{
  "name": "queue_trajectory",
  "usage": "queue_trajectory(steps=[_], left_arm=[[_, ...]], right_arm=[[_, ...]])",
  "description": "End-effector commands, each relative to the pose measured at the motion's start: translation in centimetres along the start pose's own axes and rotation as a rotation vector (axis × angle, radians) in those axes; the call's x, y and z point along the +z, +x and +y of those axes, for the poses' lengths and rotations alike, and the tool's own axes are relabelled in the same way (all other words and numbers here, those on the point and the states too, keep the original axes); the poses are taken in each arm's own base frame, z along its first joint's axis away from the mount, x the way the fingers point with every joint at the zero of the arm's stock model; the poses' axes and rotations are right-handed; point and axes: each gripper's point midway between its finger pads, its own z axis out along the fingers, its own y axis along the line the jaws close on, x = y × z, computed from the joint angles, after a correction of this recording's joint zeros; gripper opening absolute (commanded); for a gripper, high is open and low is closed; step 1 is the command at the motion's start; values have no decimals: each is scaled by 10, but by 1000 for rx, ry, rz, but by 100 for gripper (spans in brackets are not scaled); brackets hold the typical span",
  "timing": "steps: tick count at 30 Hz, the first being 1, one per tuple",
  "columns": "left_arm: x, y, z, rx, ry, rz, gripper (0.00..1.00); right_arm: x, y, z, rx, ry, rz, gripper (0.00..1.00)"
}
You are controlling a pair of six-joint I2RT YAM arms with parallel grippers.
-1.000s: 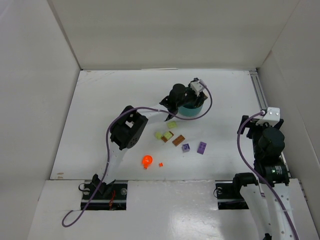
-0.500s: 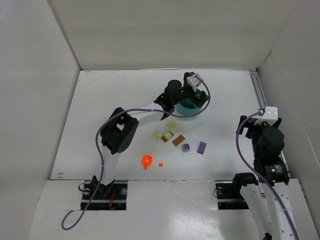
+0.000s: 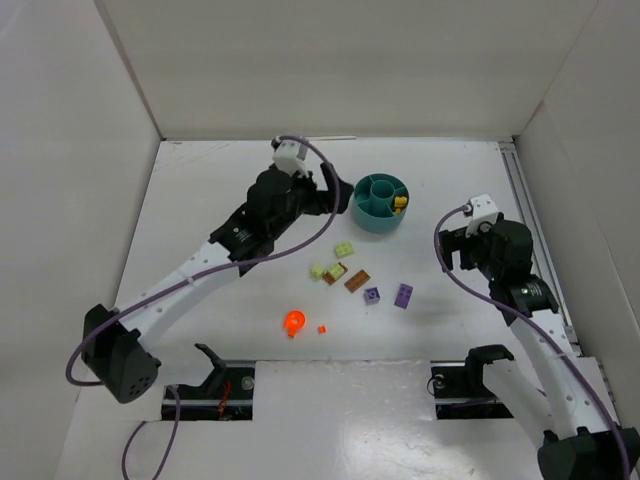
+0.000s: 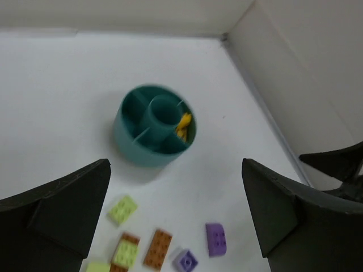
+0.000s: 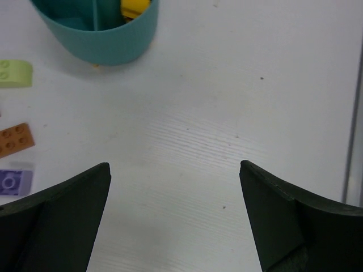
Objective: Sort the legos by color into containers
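My right gripper should go left in the top view, back and down onto the darker purple lego (image 3: 403, 295), since that one lies nearest of the loose legos.
The round teal tub (image 3: 381, 203) stands at the back of the table, and one yellow lego (image 3: 400, 204) lies in its right wedge. My left gripper (image 3: 333, 194) hovers just left of the tub, open and empty. In the left wrist view the tub (image 4: 154, 126) and the yellow lego (image 4: 183, 126) lie ahead of the open gripper (image 4: 174, 165). Pale green (image 3: 344, 249), brown (image 3: 357, 281), purple (image 3: 404, 294) and orange (image 3: 294, 322) legos lie loose in front of the tub. My right gripper (image 3: 452, 248) is open and empty, right of the legos.
White walls enclose the table on three sides. A metal rail (image 3: 525, 200) runs along the right edge. In the right wrist view the tub (image 5: 99, 39) is at upper left, with a green lego (image 5: 14, 73) and a brown lego (image 5: 15, 139) at the left edge.
My left gripper opened over the tub and drew back to its left, leaving the yellow lego in a wedge. The right arm swung left toward the table's middle.
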Motion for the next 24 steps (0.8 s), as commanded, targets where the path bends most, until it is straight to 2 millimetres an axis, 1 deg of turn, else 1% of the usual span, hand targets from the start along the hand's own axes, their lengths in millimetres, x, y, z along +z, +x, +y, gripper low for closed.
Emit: queue_trajectory(steps=[1, 2, 3, 4, 5, 6, 7, 8, 9, 10, 11, 12, 13, 14, 15, 16, 17, 18, 19, 20, 21, 22, 23, 24], left_arm=[[-46, 91, 81, -147, -377, 222, 100], [-56, 101, 88, -195, -420, 232, 100], [-69, 121, 102, -202, -469, 270, 100], [-83, 125, 107, -210, -495, 279, 100], [-90, 131, 110, -215, -506, 290, 100], [-96, 136, 114, -212, -512, 300, 100], [-107, 144, 117, -234, -523, 302, 100], [-113, 148, 120, -242, -531, 308, 100], [-117, 150, 121, -252, -531, 305, 100], [-120, 151, 122, -253, -529, 301, 100], [-127, 155, 124, -264, -531, 299, 100], [-130, 156, 125, -265, -529, 295, 100], [-134, 158, 125, -279, -534, 295, 100], [-138, 159, 127, -281, -530, 289, 100], [-141, 160, 127, -282, -527, 285, 100], [-142, 161, 127, -295, -527, 280, 100], [-145, 163, 131, -291, -535, 276, 100], [-147, 160, 129, -305, -532, 266, 100], [-148, 166, 132, -311, -542, 275, 100], [-148, 162, 130, -316, -529, 258, 100], [-150, 166, 132, -315, -532, 262, 100], [-149, 167, 133, -316, -530, 260, 100], [-149, 168, 133, -316, -530, 260, 100], [-149, 168, 133, -316, -530, 260, 100]], right_arm=[[3, -12, 29, 9, -93, -47, 100], [5, -10, 32, 23, -82, -32, 99], [5, -7, 47, 23, -114, -25, 99], [8, -3, 55, 74, -113, 1, 99], [10, -1, 54, 87, -75, 13, 99], [11, 4, 60, 100, -74, 38, 99], [13, 9, 76, 125, -96, 65, 99], [14, 15, 81, 141, -86, 90, 99], [15, 20, 79, 155, -40, 110, 99], [14, 30, 88, 154, -44, 150, 97], [16, 36, 91, 213, -16, 185, 97], [16, 41, 88, 228, 26, 201, 97], [15, 48, 90, 250, 42, 228, 97], [17, 51, 96, 315, 48, 244, 97], [18, 65, 100, 319, 48, 271, 96], [21, 64, 103, 350, 48, 257, 92], [23, 68, 109, 370, 33, 265, 91], [26, 78, 111, 395, 43, 280, 89], [28, 82, 114, 412, 39, 289, 87], [30, 82, 115, 430, 42, 289, 85], [32, 86, 116, 432, 49, 306, 84], [34, 85, 118, 445, 50, 304, 83], [36, 86, 119, 445, 50, 304, 80], [37, 89, 122, 444, 49, 316, 80]])
